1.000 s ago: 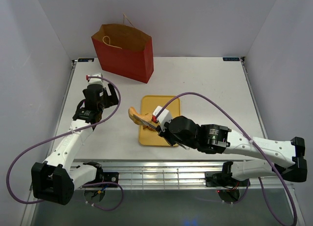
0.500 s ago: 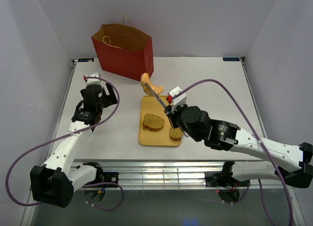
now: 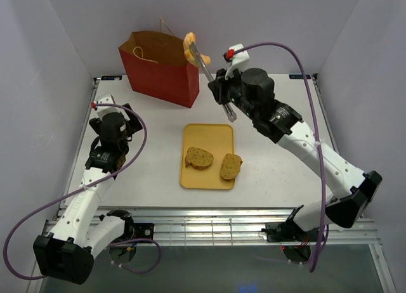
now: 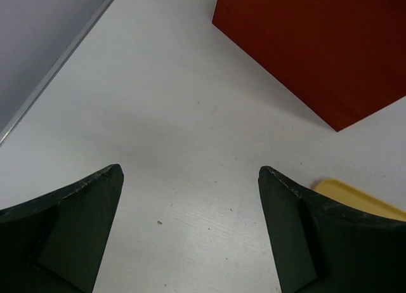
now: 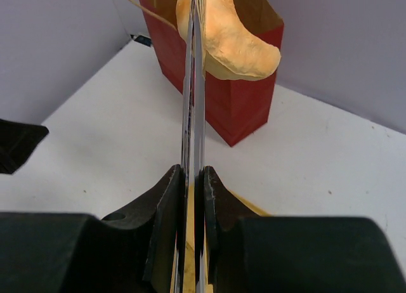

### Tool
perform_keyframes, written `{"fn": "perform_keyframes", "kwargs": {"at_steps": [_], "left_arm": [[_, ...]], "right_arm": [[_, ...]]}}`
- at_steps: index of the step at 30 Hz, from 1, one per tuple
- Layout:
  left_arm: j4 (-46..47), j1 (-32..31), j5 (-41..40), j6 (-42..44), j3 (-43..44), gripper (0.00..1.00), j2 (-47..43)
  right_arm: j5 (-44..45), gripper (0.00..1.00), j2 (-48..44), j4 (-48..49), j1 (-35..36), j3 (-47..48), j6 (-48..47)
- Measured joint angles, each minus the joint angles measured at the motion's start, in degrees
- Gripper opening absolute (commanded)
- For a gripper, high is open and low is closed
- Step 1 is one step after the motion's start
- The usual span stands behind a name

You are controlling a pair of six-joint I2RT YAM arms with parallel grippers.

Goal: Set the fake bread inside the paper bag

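Observation:
I will next move the roll (image 3: 188, 45) outward and to the left in the top view with my right gripper, over the bag's opening, because the roll is hanging by the bag's corner.
The red paper bag (image 3: 162, 68) stands open at the back left; it also shows in the left wrist view (image 4: 317, 45) and the right wrist view (image 5: 235, 109). My right gripper (image 3: 224, 97) (image 5: 193, 172) is shut on metal tongs (image 3: 204, 65) (image 5: 193, 103). The tongs pinch a golden curved roll (image 3: 188, 45) (image 5: 231, 39), held high at the bag's open right corner. Two speckled bread slices (image 3: 199, 157) (image 3: 231, 167) lie on the yellow tray (image 3: 208, 131). My left gripper (image 3: 125, 113) (image 4: 190, 172) is open and empty over bare table, in front of the bag.
The tray's corner shows at the right of the left wrist view (image 4: 355, 195). The table's left rail (image 3: 89, 122) runs close beside the left arm. Purple-grey walls enclose the table at the back and sides.
My right arm has lifted the tongs with the roll from beside the tray up and back to the bag's top. The left gripper drew slightly left and nearer.

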Motion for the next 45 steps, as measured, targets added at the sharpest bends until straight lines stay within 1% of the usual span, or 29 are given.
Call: {"fn": "perform_keyframes", "kwargs": {"at_steps": [5,10,13,19,27,31,36,39,40,42,43,45], "left_arm": [[0.0,0.0,-2.47,-0.66,-0.02,0.98,-0.33],[0.0,0.0,-2.99,-1.49,-0.37,0.98,-0.5],[0.0,0.0,-2.99,-1.79,-0.39,0.98,-0.42],[0.0,0.0,-2.21,-2.05,-0.42,0.98,0.07],[-0.02,-0.02,0.66,-2.4,-0.39,0.98,1.42],[-0.02,-0.07,1.68,-2.47,-0.42,0.98,1.42],[-0.02,-0.07,2.67,-2.47,-0.42,0.98,1.44],[-0.02,-0.07,3.1,-2.47,-0.42,0.98,1.44],[-0.02,-0.07,3.32,-2.47,-0.39,0.98,1.44],[-0.02,-0.07,3.78,-2.47,-0.39,0.98,1.44],[-0.02,-0.07,3.98,-2.47,-0.39,0.98,1.46],[-0.02,-0.07,4.33,-2.47,-0.42,0.98,1.57]], "right_arm": [[-7.15,0.09,10.99,0.87,-3.3,15.04,0.02],[-13.94,0.08,23.5,2.08,-6.19,30.75,0.28],[-16.87,0.08,29.09,2.95,-7.58,36.15,1.18],[-23.04,0.09,36.09,8.07,-9.88,37.29,4.98],[-27.85,0.08,44.28,14.88,-10.91,40.52,10.03],[-30.14,0.08,48.46,18.34,-11.37,43.65,14.75],[-32.61,0.08,51.52,22.23,-12.72,43.93,20.39],[-33.51,0.12,53.0,23.06,-13.66,43.93,22.73],[-33.75,0.17,53.31,23.15,-13.9,43.93,23.3],[-34.16,0.21,53.64,23.06,-14.32,43.93,24.28],[-34.53,0.26,53.68,23.15,-14.53,43.93,24.74],[-35.12,0.29,53.68,23.52,-14.71,43.93,25.4]]}}
